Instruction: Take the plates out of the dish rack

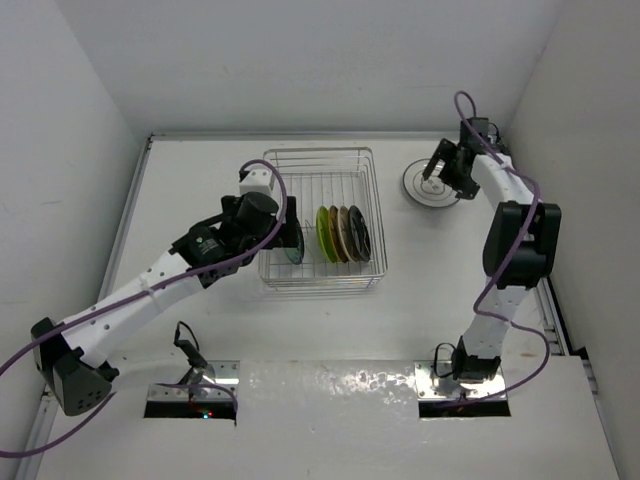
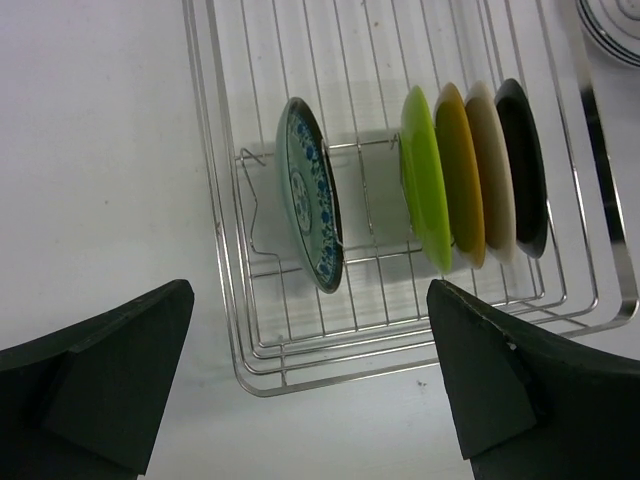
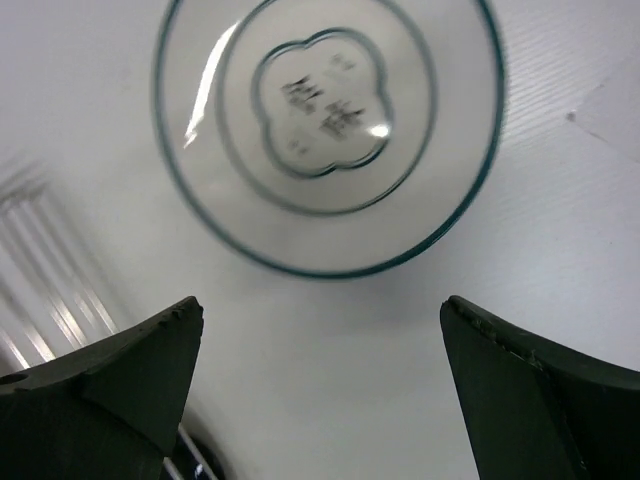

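Observation:
The black plate at the end of the row on the ringed plate's side is next. My right gripper will lift, move back over the rack (image 1: 318, 152) to it and then lower onto that plate's near rim (image 1: 364, 252).
The dish rack (image 1: 318, 152) is a silver wire basket at the table's middle. Several plates stand upright in it: a blue-green patterned plate (image 2: 310, 205) alone on the left, then lime green (image 2: 425, 175), orange-tan (image 2: 462, 170), cream (image 2: 492, 170) and black (image 2: 525, 160) ones close together. My left gripper (image 2: 310, 390) is open and empty, above the rack's left side, facing the patterned plate (image 1: 293, 243). A white plate with dark rings (image 1: 430, 185) lies flat on the table right of the rack. My right gripper (image 3: 320, 390) is open and empty above its near edge (image 3: 325, 130).
The rack's rim (image 2: 215, 250) lies between my left fingers and the plates. White walls close in the table at the back and both sides. The ringed plate also shows at the left wrist view's top right corner (image 2: 610, 25).

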You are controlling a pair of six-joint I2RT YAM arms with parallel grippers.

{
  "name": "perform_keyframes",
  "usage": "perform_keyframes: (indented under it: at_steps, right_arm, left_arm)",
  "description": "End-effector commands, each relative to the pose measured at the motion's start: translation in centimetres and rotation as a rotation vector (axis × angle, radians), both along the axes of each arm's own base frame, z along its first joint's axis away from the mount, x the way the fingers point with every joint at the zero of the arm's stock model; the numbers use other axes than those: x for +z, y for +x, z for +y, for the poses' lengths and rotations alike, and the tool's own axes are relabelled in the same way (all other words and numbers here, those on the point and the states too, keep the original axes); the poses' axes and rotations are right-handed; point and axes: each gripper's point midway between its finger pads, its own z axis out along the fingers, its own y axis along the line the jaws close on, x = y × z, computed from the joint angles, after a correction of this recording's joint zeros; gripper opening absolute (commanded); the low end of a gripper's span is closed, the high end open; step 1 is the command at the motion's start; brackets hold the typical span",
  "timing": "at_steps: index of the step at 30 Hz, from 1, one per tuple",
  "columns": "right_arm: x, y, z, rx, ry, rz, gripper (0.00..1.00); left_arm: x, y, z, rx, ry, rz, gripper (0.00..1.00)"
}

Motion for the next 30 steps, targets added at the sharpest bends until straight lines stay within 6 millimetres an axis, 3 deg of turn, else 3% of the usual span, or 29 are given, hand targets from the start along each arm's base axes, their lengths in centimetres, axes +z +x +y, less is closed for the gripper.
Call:
perform_keyframes:
  at_steps: [1, 2, 3, 4, 5, 6, 7, 8, 10, 11, 12, 13, 17, 24, 30]
  right_arm:
    - [8.3, -0.8, 2.3, 0.175, -0.185, -0.107, 0.99]
    - [8.5, -1.8, 6.0, 0.275, -0.213, -0.119, 0.99]
    - [11.4, -3.0, 6.5, 0.301, -0.29, -0.177, 0.99]
    - [12.2, -4.3, 9.7, 0.38, -0.311, -0.203, 0.99]
    - [11.5, -5.7, 11.1, 0.427, -0.316, -0.211, 0.99]
    - [14.0, -7.1, 12.5, 0.456, -0.297, -0.294, 0.99]
    - [12.3, -9.5, 15.4, 0.543, -0.251, -0.283, 0.99]
    - [13.0, -10.0, 16.8, 0.57, -0.221, -0.342, 0.99]
    - [14.2, -12.6, 19.5, 0.63, -0.16, -0.404, 0.85]
    - [13.3, -13.6, 20.5, 0.652, -0.121, -0.398, 0.76]
    - [13.3, -14.3, 21.3, 0.672, -0.091, -0.409, 0.58]
    - [13.1, -15.5, 22.5, 0.71, -0.067, -0.418, 0.51]
    - [12.9, -16.3, 24.0, 0.743, -0.045, -0.426, 0.33]
    - [10.0, -15.7, 25.8, 0.779, -0.015, -0.359, 0.39]
    - [8.2, -14.8, 26.8, 0.788, -0.009, -0.325, 0.4]
  left_arm:
    - [1.8, 0.6, 0.4, 0.053, -0.027, -0.045, 1.0]
    - [1.8, 0.6, 0.9, 0.082, -0.012, -0.041, 1.0]
    - [2.0, 0.9, 1.9, 0.133, 0.018, -0.057, 1.0]
    - [1.7, 0.7, 2.8, 0.161, 0.056, -0.044, 1.0]
    - [2.0, 0.9, 3.2, 0.192, 0.063, -0.047, 1.0]
    - [2.3, 1.0, 4.0, 0.228, 0.09, -0.061, 1.0]
    - [2.3, 1.0, 4.5, 0.244, 0.11, -0.059, 1.0]
    - [2.3, 1.0, 4.9, 0.257, 0.126, -0.061, 1.0]
    - [2.3, 1.0, 5.7, 0.282, 0.152, -0.059, 1.0]
    - [2.3, 1.0, 6.2, 0.287, 0.165, -0.053, 1.0]
    - [2.3, 0.9, 6.5, 0.286, 0.179, -0.047, 1.0]
    - [2.0, 0.8, 6.7, 0.279, 0.198, -0.037, 1.0]
    - [0.1, 0.2, 7.5, 0.219, 0.31, -0.008, 1.0]
    - [-3.9, -0.5, 9.4, 0.284, 0.318, 0.022, 1.0]
    - [-4.7, -0.8, 10.9, 0.319, 0.271, 0.021, 1.0]
